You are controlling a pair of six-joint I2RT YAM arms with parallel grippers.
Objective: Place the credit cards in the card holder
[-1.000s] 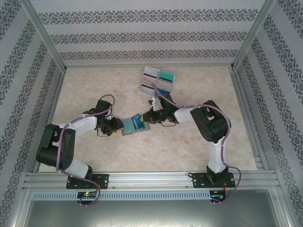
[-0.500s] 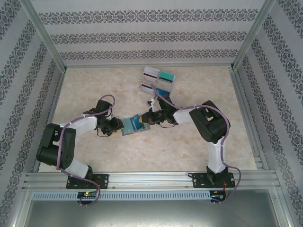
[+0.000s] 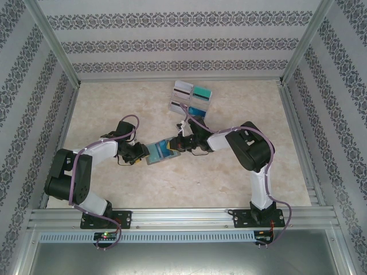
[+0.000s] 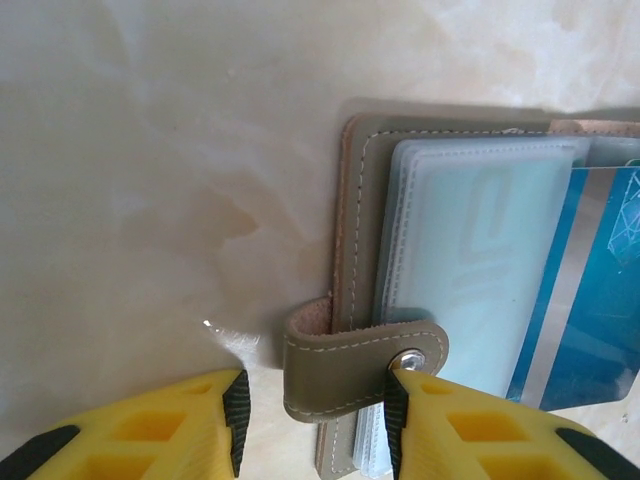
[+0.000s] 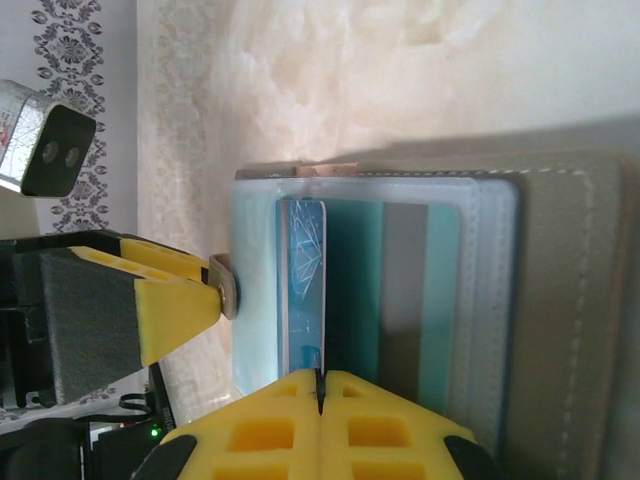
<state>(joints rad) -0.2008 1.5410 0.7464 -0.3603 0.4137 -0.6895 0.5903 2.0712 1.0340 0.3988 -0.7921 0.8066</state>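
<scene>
The right gripper pushes toward the snap strap next until the jutting blue card is in, then releases, since the pale sleeve (image 3: 153,153) (image 5: 256,290) lies between gripper and strap.
The card holder (image 3: 156,153) lies open on the table, its clear pale sleeves (image 4: 470,250) facing up and a teal card (image 5: 400,290) lying under one sleeve. My right gripper (image 3: 179,143) (image 5: 320,385) is shut on a blue card (image 5: 303,280) (image 4: 590,290), which is held at a slant over the sleeves. My left gripper (image 3: 139,153) (image 4: 315,415) is open at the holder's left edge. Its fingers straddle the snap strap (image 4: 350,365): one fingertip (image 4: 397,420) touches the snap, and the other fingertip (image 4: 236,415) stands clear of the strap.
A four-part rack (image 3: 192,98) behind the right gripper holds white-grey striped cards (image 3: 182,87), teal cards (image 3: 202,93) and a blue card (image 3: 198,110). Metal rails border the marble-patterned table (image 3: 114,109) on all sides.
My right gripper has moved left with the blue card, further over the open holder. The left gripper has stayed at the strap.
</scene>
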